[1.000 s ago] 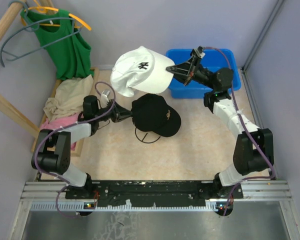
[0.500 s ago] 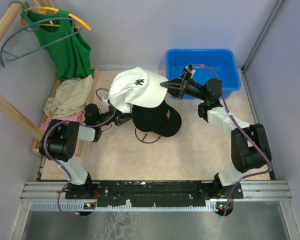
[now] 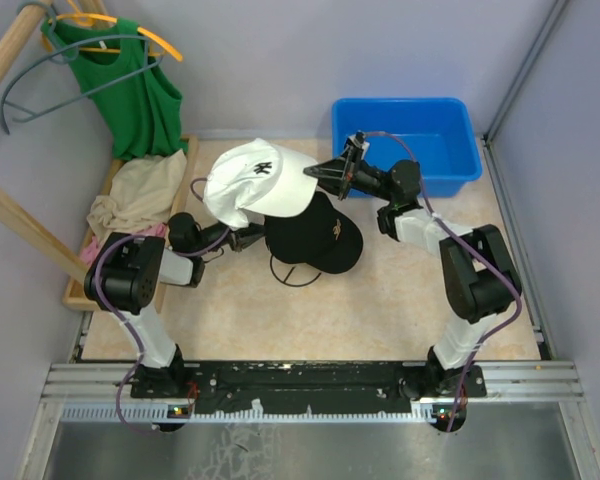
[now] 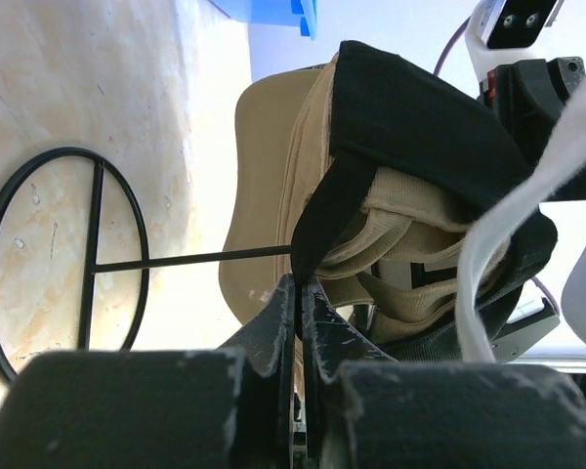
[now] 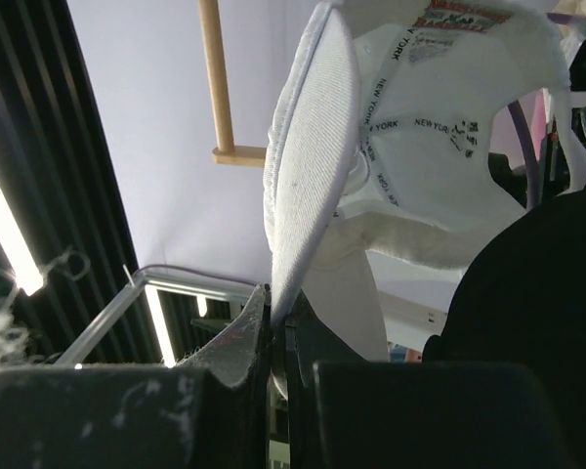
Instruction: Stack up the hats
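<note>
The white cap is off-center, and the black cap's brim (image 3: 343,248) is below and back of my right gripper. My right gripper will next pull the white cap back and down over that brim, then let go.
The white cap (image 3: 252,182) hangs in the air, its crown over the left side of the black cap (image 3: 315,231), which sits on the dark wire stand (image 3: 292,272) at mid-table. My right gripper (image 3: 317,172) is shut on the white cap's brim (image 5: 308,186); the cap's inside (image 5: 439,147) faces the wrist camera. My left gripper (image 3: 257,237) is shut on the black cap's rear edge (image 4: 317,220). Under the black cap, tan caps (image 4: 273,186) show nested. The white cap's edge (image 4: 498,244) shows at the right of the left wrist view.
A blue bin (image 3: 425,135) stands at the back right. A beige cloth garment (image 3: 140,195) lies on a wooden rack (image 3: 105,200) at the left, under a green top (image 3: 130,90) on a hanger. Walls close in the sides.
My right gripper has carried the white cap left and down, from over the bin's edge to above the black cap. My left arm has folded closer, still gripping the black cap.
</note>
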{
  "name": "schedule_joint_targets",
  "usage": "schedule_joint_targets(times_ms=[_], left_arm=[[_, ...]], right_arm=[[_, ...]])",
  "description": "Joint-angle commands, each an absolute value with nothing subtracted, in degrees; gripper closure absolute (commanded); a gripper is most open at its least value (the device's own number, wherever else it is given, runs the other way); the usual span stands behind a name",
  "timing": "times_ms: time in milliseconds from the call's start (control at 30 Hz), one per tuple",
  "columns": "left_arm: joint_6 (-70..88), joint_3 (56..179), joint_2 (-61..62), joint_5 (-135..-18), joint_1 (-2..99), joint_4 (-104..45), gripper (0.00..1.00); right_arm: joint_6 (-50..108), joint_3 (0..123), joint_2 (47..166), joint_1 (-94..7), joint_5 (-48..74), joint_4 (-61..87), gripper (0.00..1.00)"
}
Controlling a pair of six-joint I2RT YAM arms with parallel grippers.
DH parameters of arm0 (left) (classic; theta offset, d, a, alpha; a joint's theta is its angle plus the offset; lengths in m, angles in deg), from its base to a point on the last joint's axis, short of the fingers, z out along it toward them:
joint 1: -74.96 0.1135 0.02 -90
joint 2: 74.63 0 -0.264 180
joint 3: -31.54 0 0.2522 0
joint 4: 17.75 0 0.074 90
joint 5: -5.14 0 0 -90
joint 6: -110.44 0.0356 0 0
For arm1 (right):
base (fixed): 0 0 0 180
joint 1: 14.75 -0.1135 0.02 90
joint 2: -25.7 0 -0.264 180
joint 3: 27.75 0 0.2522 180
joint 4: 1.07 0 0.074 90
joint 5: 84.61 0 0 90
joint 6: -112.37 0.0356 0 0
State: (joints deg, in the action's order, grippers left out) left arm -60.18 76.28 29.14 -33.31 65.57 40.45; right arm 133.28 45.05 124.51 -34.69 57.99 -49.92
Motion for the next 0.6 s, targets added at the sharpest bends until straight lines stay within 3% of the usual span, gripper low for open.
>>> schedule_joint_targets(times_ms=[0, 567], left_arm=[[-60.56, 76.02, 30.13, -32.49, 65.38, 43.37, 0.96], [-63.24, 74.53, 31.39, -32.89, 65.38, 47.62, 1.0]], right_arm=[[137.31, 49.14, 125.02, -35.14, 55.27, -60.75, 1.0], [132.46, 32.96, 118.04, -32.0, 59.84, -57.64, 1.0]])
